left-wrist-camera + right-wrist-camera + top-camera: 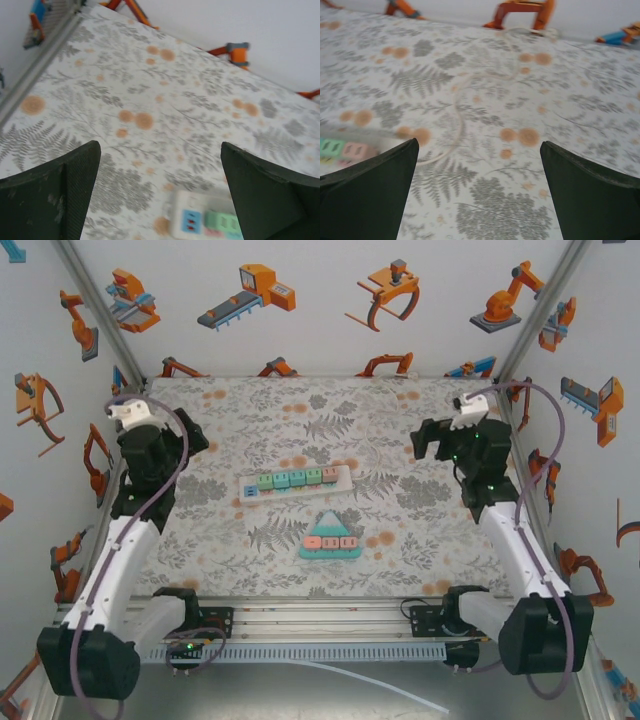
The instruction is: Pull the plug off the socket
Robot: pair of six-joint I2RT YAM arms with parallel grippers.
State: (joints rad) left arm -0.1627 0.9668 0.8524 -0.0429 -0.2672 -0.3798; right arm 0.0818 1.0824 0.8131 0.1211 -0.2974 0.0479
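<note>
The teal block's pink end nearest my right gripper is below and back of it, so my right gripper will turn next and go back down onto that pink end.
A white power strip [295, 480] lies mid-table, its top lined with blue, green and pink blocks; I cannot tell a plug from the sockets. Its blue and green end [202, 221] shows low between my left fingers. Its pink and green end [342, 149] shows at the left in the right wrist view. A thin white cable [458, 117] curls over the cloth beyond it. My left gripper [192, 436] [160, 150] is open, left of and behind the strip. My right gripper [425, 440] [479, 145] is open to the strip's right. Neither holds anything.
A teal triangular block with pink and orange faces [330, 538] lies just in front of the strip. The fern-patterned cloth [300, 415] covers the table. White walls with robot stickers close in the back and both sides.
</note>
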